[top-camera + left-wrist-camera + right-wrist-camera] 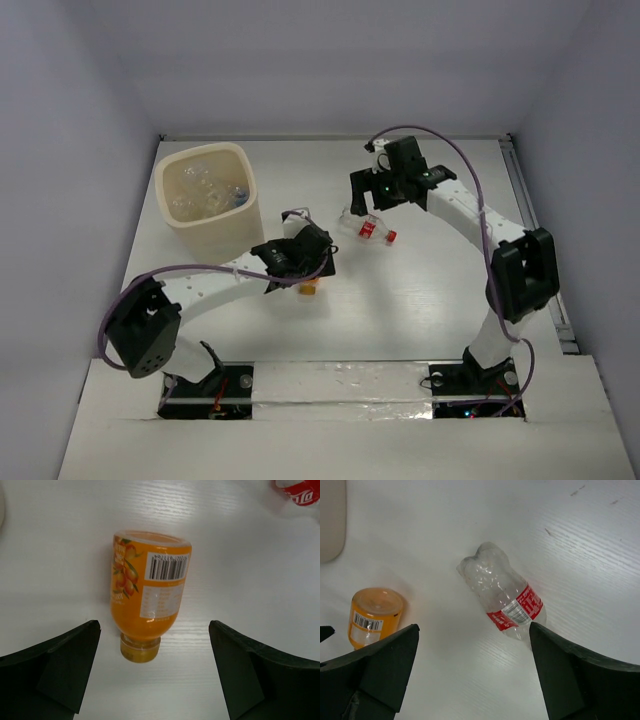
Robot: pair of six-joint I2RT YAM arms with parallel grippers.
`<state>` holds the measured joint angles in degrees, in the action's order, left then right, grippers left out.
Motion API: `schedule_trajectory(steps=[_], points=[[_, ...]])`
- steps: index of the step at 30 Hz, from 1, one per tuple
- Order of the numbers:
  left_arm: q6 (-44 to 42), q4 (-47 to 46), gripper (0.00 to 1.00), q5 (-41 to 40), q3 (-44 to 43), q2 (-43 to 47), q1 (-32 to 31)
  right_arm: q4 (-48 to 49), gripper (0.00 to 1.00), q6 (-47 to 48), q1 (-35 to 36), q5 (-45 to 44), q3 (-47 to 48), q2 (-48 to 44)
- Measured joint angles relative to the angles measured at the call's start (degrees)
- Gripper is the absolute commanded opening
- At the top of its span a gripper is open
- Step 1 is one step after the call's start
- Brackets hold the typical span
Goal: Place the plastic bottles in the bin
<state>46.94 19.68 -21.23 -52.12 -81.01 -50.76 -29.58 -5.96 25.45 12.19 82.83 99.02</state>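
Note:
I will lower my left gripper next, with its fingers on both sides of the short orange bottle's barcoded body (309, 286) (150, 585), because the bottle is below the wider gap of the open fingers.
A short orange bottle (147, 592) lies on its side on the white table, cap towards my left gripper (155, 675), which is open and hovers just above and behind it; in the top view the bottle (310, 290) peeks out under that gripper (303, 268). A clear bottle with a red label (506, 599) lies on the table ahead of my right gripper (475, 675), which is open and empty above it. In the top view this bottle (368, 228) is just below the right gripper (368, 198). The cream bin (218, 236) at back left holds several clear bottles.
The bin's corner (330, 520) shows at the upper left of the right wrist view, and the orange bottle (372, 615) lies left of the red-label one. The red-label bottle's edge (300, 492) shows in the left wrist view. Grey walls enclose the table.

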Motion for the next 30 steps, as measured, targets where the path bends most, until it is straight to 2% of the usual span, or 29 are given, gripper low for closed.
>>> schedule_trajectory(steps=[4, 8, 11, 14, 15, 17, 18, 21, 24, 30], points=[[-2.32, -0.76, 0.89, -0.61, -1.84, -3.56, 1.86, -3.08, 0.98, 2.38, 0.0, 0.52, 6.25, 5.31], [-4.22, -2.78, 0.89, -1.31, -3.5, -8.26, 2.67, -5.42, 0.99, 3.63, 0.0, 0.85, 8.37, 8.39], [-5.18, -4.07, 0.85, -1.16, -3.52, -10.91, 3.02, -6.73, 0.99, 4.09, 0.0, 0.81, 9.09, 10.67], [-6.01, -5.57, 0.75, -0.81, -3.5, -13.2, 3.26, -7.8, 0.99, 4.28, 0.0, 0.63, 9.73, 13.07], [-6.23, -5.9, 0.67, -0.68, -3.5, -13.84, 3.26, -8.22, 0.99, 4.28, 0.0, 0.57, 10.16, 13.86], [-6.69, -6.45, 0.59, -0.26, -3.5, -14.69, 3.32, -8.59, 0.98, 4.28, 0.0, 0.48, 11.13, 15.47], [-6.91, -6.62, 0.5, 0.0, -3.5, -14.75, 3.34, -8.76, 0.98, 4.26, 0.0, 0.5, 11.72, 16.33], [-7.28, -7.43, 0.41, 0.68, -3.48, -14.32, 3.32, -8.96, 0.96, 4.24, 0.0, 0.63, 12.92, 18.12], [-7.32, -7.8, 0.38, 1.77, -3.04, -12.48, 3.32, -8.98, 0.94, 3.93, 0.0, 0.96, 13.73, 19.8], [-7.5, -5.27, 0.38, 5.01, -4.2, 0.22, 3.37, -9.01, 0.84, 2.73, 0.0, 1.11, 13.88, 21.57]])
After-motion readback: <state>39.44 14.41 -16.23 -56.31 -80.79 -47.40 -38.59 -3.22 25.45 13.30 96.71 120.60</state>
